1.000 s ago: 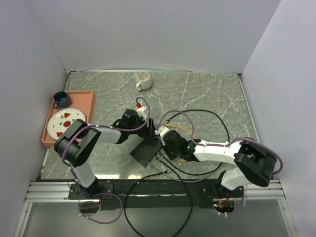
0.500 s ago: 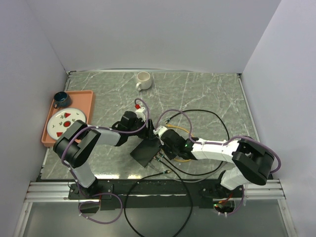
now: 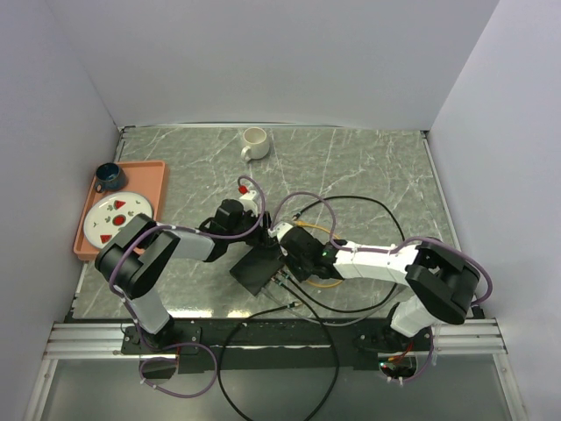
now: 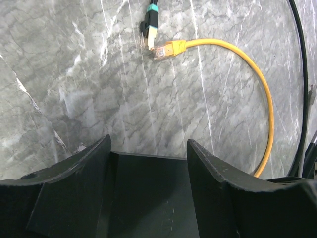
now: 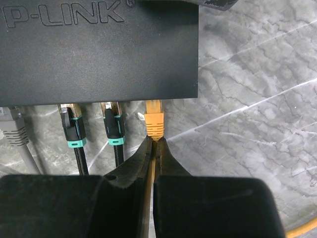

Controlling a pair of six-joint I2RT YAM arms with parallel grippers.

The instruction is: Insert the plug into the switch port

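My right gripper pushes to the left in the top view toward the switch box's port edge [image 5: 154,100] next, then releases the cable, since the plug's tip still shows outside.
The flat black switch box [image 3: 259,268] lies near the table's front middle. My left gripper [image 3: 248,248] grips it by its sides; in the left wrist view the box [image 4: 148,193] sits between both fingers [image 4: 84,168]. My right gripper [image 3: 289,261] is shut on a yellow cable just behind its orange plug [image 5: 154,121]. The plug's tip sits in a port on the edge of the box [image 5: 99,49], at the right end of the row. The right gripper [image 5: 154,145] is directly behind it. Two black-and-teal plugs [image 5: 73,130] and a grey plug [image 5: 12,130] sit in ports to the left.
A loose yellow plug [image 4: 166,49] and a black-teal plug [image 4: 150,25] lie on the marble beyond the box. Black cables [image 3: 377,210] loop to the right. An orange tray [image 3: 158,180] with a plate and a dark cup [image 3: 110,175] is at the left. A white mug [image 3: 254,143] is at the back.
My right gripper has crept a little to the left, towards the box edge, with the orange plug. The left gripper and the box have hardly moved.
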